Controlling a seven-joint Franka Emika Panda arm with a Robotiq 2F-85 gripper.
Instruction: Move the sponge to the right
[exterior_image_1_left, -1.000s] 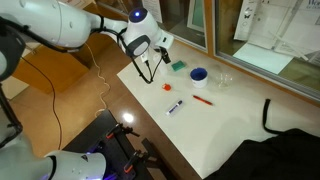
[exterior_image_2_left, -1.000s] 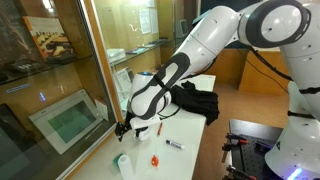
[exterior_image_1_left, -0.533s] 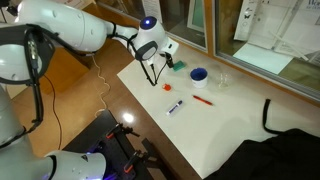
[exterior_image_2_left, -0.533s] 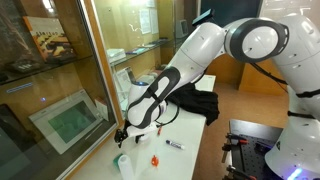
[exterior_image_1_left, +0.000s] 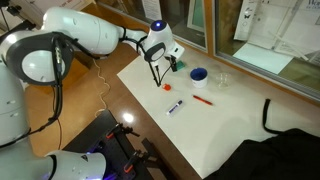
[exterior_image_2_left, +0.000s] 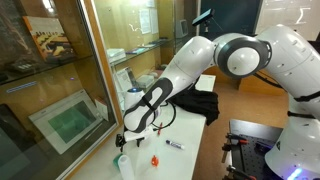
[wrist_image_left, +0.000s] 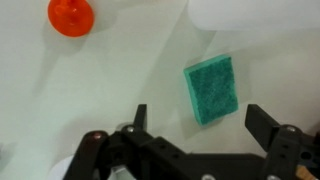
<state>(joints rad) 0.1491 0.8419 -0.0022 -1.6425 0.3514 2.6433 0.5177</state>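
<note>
I need to move my open gripper down onto the sponge's end nearest the fingers, going slowly to the right in the wrist view, because the sponge is off-center between my fingers.
The sponge (wrist_image_left: 212, 90) is a flat teal-green rectangle lying on the white table; in the wrist view it sits just ahead of my jaws, toward the right finger. In an exterior view its edge (exterior_image_1_left: 179, 66) shows right behind my fingers. My gripper (wrist_image_left: 200, 120) is open and empty, with nothing between the fingertips. It hovers low over the table's far left part (exterior_image_1_left: 163, 74). In the exterior view from the opposite side the gripper (exterior_image_2_left: 124, 137) is by the glass wall and the sponge shows below it.
A blue round dish (exterior_image_1_left: 199, 74) and a clear cup (exterior_image_1_left: 224, 79) stand right of the sponge. A small orange piece (exterior_image_1_left: 168, 87) (wrist_image_left: 71, 15), a marker (exterior_image_1_left: 175, 106) and a red pen (exterior_image_1_left: 203, 99) lie nearby. A black cloth (exterior_image_1_left: 285, 140) covers the table's right end.
My arm has come down toward the sponge, so the gripper now hangs right beside it. The sponge and the other things have not moved.
</note>
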